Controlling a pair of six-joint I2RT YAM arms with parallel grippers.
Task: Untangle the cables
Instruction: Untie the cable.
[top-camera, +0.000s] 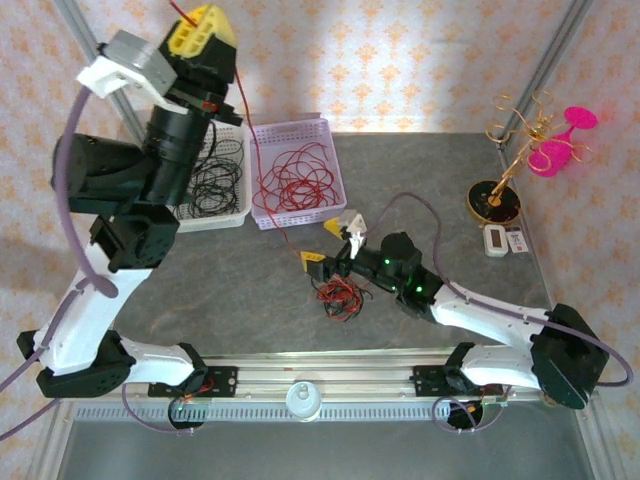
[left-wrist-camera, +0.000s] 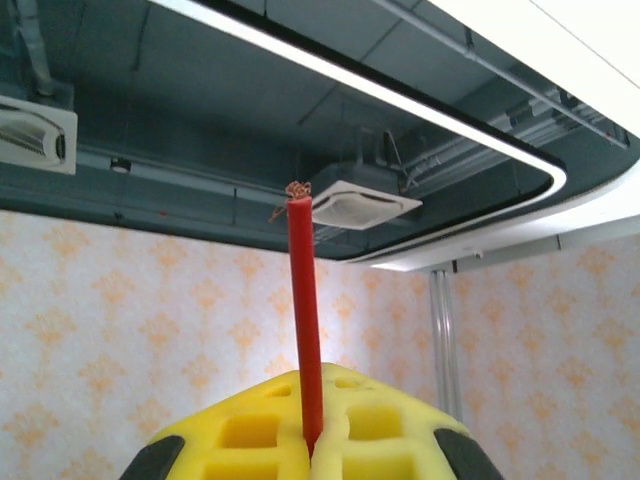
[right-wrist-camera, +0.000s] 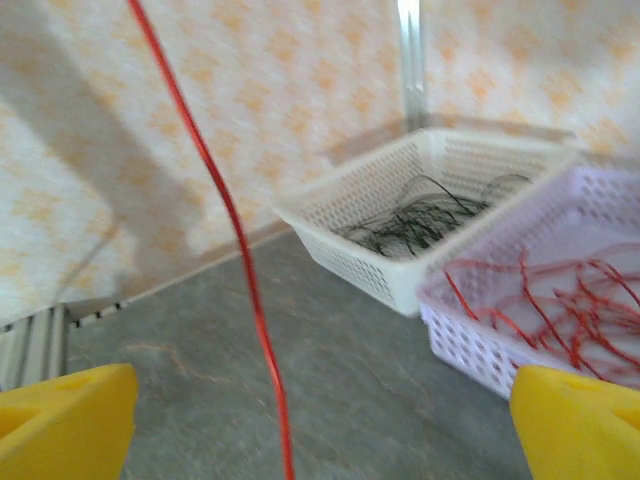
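I will next move my left gripper down toward the lilac basket's near edge below it and let go of the red cable, since my right gripper straddles it.
My left gripper is raised high at the back left, shut on a red cable. In the left wrist view the red cable stands up from between the closed yellow fingers, its frayed copper end on top. From there the strand hangs down to a small tangle of red and black cables on the table. Just above that tangle my right gripper is open. In the right wrist view the taut red cable passes between the wide-apart yellow fingertips without touching them.
A white basket of black cables and a lilac basket of red cables stand at the back centre-left. A gold stand with one pink glass and a small white device sit at the right. A rail runs along the near edge.
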